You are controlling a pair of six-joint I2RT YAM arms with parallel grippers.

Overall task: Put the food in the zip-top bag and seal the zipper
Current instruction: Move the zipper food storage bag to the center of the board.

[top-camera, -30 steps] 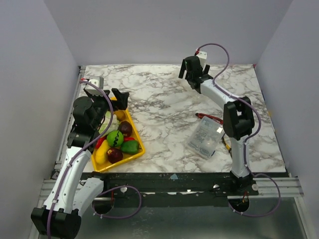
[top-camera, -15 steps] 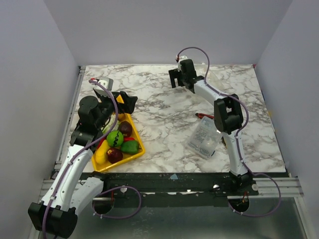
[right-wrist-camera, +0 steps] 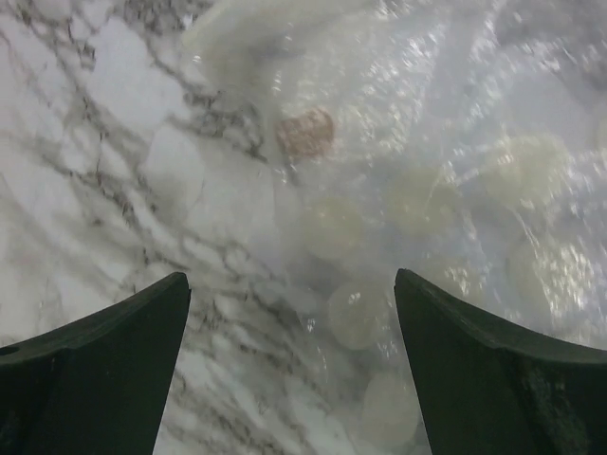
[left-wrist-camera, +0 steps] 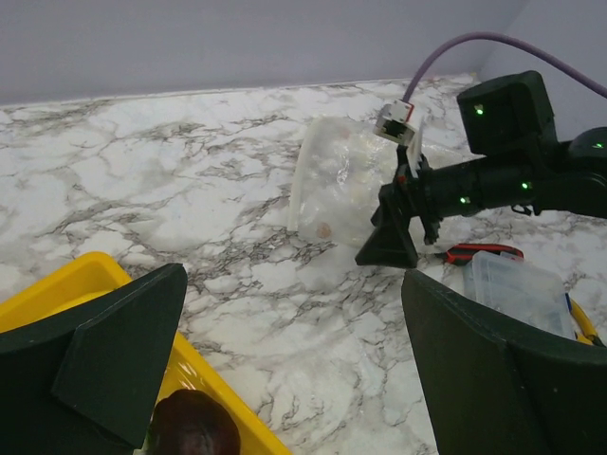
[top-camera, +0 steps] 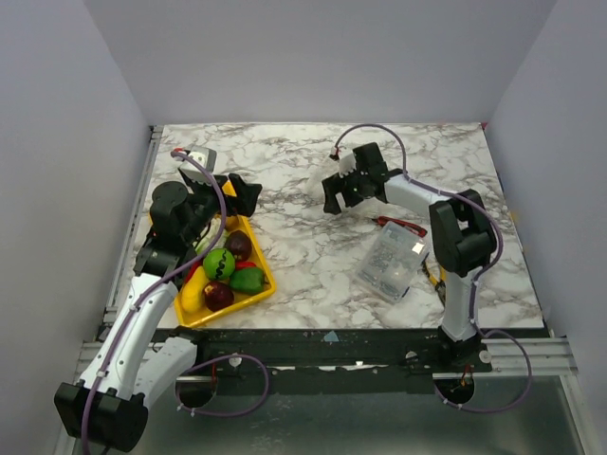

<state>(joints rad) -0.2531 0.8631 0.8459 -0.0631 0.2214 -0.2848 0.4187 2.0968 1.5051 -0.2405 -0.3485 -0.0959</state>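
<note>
The bag lies flat and empty, so my right gripper will swing toward the yellow tray point(top-camera: 261, 299) next, turn, and settle onto the zipper opening along the bag's tray-side edge.
The food lies in a yellow tray point(top-camera: 261, 299) at the left: a green striped ball point(top-camera: 218, 263), dark red fruits point(top-camera: 238, 245), a green pepper point(top-camera: 248, 280) and a yellow piece point(top-camera: 193, 295). My left gripper point(top-camera: 242, 192) is open and empty above the tray's far end; its wrist view point(left-wrist-camera: 294, 275) shows one dark red fruit point(left-wrist-camera: 194, 427) below. The clear bag point(left-wrist-camera: 341, 185) lies flat on the marble at mid-table. My right gripper point(top-camera: 334, 197) is open and empty just over the bag point(right-wrist-camera: 427, 180). I cannot make out the zipper.
A clear plastic box point(top-camera: 391, 265) lies at the right front, and a red-handled tool point(top-camera: 398, 226) lies just behind it. Both show in the left wrist view, the box point(left-wrist-camera: 517, 289) and the tool point(left-wrist-camera: 479, 254). Walls close in the table on three sides.
My right arm has swung from the back of the table forward and left, down over the bag. My left gripper has shifted slightly right over the tray's far end.
</note>
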